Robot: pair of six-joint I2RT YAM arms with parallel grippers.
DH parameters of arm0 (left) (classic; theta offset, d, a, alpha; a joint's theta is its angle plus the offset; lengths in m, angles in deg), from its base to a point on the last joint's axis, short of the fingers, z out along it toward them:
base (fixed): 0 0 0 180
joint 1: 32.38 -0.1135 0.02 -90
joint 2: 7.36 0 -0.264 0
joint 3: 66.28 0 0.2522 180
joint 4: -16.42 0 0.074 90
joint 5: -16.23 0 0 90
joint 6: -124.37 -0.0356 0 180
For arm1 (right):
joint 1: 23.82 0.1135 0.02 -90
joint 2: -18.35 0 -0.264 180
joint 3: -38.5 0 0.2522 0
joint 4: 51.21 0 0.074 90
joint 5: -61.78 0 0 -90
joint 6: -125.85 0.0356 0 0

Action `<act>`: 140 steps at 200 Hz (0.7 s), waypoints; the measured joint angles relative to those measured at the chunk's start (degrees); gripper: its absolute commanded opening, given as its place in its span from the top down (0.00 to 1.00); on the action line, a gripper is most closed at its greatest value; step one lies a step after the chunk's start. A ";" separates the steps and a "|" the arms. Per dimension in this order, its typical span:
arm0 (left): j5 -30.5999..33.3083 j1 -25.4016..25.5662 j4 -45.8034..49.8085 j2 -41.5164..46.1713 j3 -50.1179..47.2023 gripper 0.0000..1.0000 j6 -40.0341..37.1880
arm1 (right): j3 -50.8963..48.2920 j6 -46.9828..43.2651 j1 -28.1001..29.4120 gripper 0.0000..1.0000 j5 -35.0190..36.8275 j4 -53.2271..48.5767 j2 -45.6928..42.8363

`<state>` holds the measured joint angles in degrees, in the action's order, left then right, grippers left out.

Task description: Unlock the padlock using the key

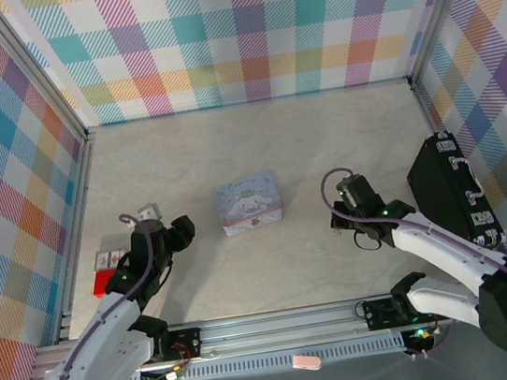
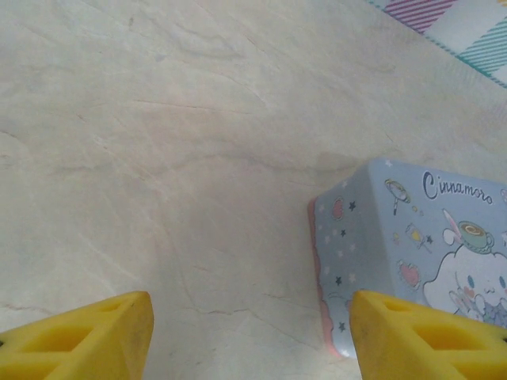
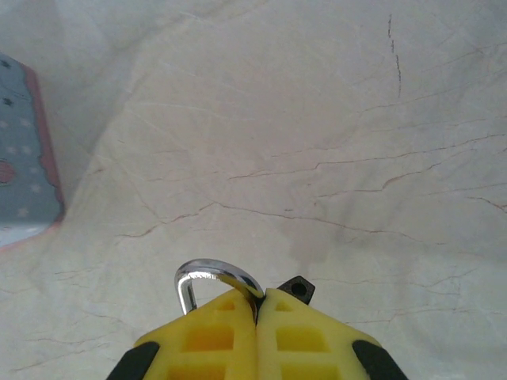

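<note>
My right gripper brings the padlock (image 3: 297, 287) down to the bare marble tabletop just below next and lets go there. The padlock's shackle still hangs above the tabletop.
My right gripper (image 3: 259, 297) is shut on the padlock (image 3: 297, 287). A dark corner of its body with a round hole pokes out to the right of the closed yellow fingers (image 3: 206, 336). Its shiny metal shackle (image 3: 207, 271) curves out to the left, just above the marble tabletop. In the top view that gripper (image 1: 338, 222) sits right of the pale blue cartoon tin (image 1: 249, 202). My left gripper (image 2: 249, 317) is open over bare table, its right finger (image 2: 420, 336) beside the tin's corner (image 2: 412, 237). The key's dark head is in view beside my right gripper's fingers.
A black case (image 1: 451, 186) lies along the right wall. A red and white item (image 1: 105, 272) and a small pale block (image 1: 148, 210) lie by the left arm. The tin's edge (image 3: 24, 158) is at the left of the right wrist view.
</note>
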<state>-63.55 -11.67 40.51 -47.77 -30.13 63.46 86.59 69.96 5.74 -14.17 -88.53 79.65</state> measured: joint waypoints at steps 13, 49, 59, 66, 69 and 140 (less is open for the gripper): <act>0.50 -0.02 0.55 3.17 -1.64 0.32 -0.28 | 0.66 -0.57 0.00 1.00 0.07 -0.13 2.29; 1.49 -0.02 2.36 9.62 -3.41 0.30 -0.68 | 2.64 -1.44 0.00 1.00 -0.42 0.13 9.35; 1.70 -0.02 2.56 10.47 -3.41 0.29 -0.74 | 3.32 -1.66 0.00 1.00 -0.66 0.33 11.30; 1.88 -0.02 2.71 10.82 -3.41 0.29 -0.87 | 3.89 -1.73 0.00 1.00 -1.03 0.57 12.66; 1.90 -0.02 2.73 10.97 -3.41 0.29 -0.92 | 4.13 -1.81 0.00 1.00 -1.05 0.66 13.16; 1.90 -0.02 2.86 10.84 -4.35 0.27 -1.55 | 7.26 -3.06 0.00 0.88 -2.73 1.64 19.15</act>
<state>-61.65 -11.69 43.37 -36.93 -34.48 61.90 93.84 66.90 5.74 -16.90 -86.89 98.80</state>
